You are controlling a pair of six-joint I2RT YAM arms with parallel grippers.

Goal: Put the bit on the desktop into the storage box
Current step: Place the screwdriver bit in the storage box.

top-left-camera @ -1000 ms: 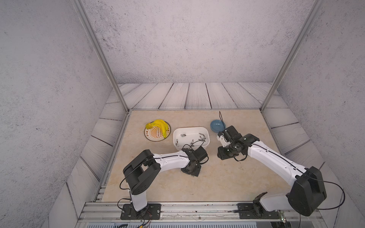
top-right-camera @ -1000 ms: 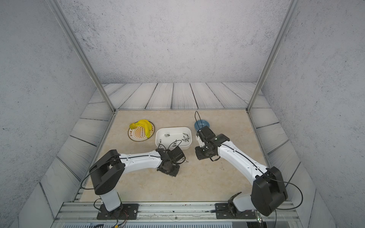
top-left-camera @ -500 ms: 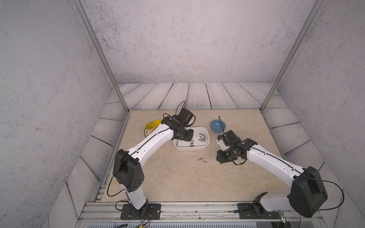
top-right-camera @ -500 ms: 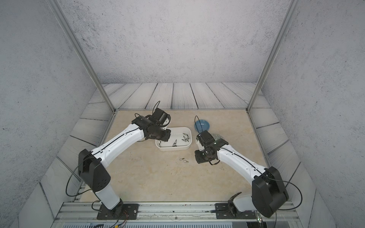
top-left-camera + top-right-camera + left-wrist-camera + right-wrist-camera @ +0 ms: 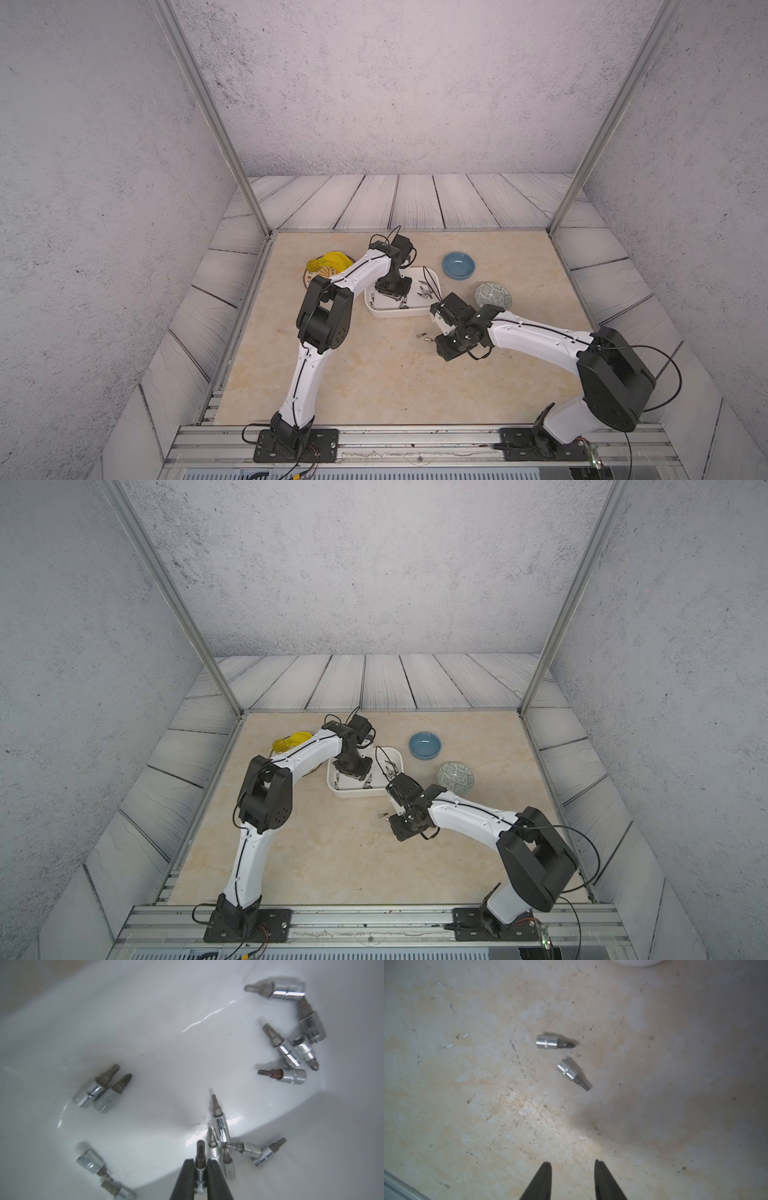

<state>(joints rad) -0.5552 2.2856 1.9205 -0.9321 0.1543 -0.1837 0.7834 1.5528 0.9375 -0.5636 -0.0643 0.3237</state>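
The bare bottom of the storage box beside the clustered bits is below my left gripper. My left gripper should move down deeper into the storage box and let go of the bit there.
The white storage box stands mid-desktop and holds several silver bits. My left gripper hangs just over its inside, shut on one bit whose dark tip sticks out past the fingertips, in the left wrist view. Two more bits lie on the desktop in front of the box, one beside the other; they appear in both top views. My right gripper is open just right of them, low over the surface, with nothing between its fingers.
A blue bowl and a grey-patterned bowl sit right of the box. A plate with a banana lies to its left, partly behind the left arm. Aluminium rails edge the front.
My left gripper rose from the desktop in front of the box and now sits over the box's inside with a bit. My right gripper shifted slightly nearer and toward the two loose bits.
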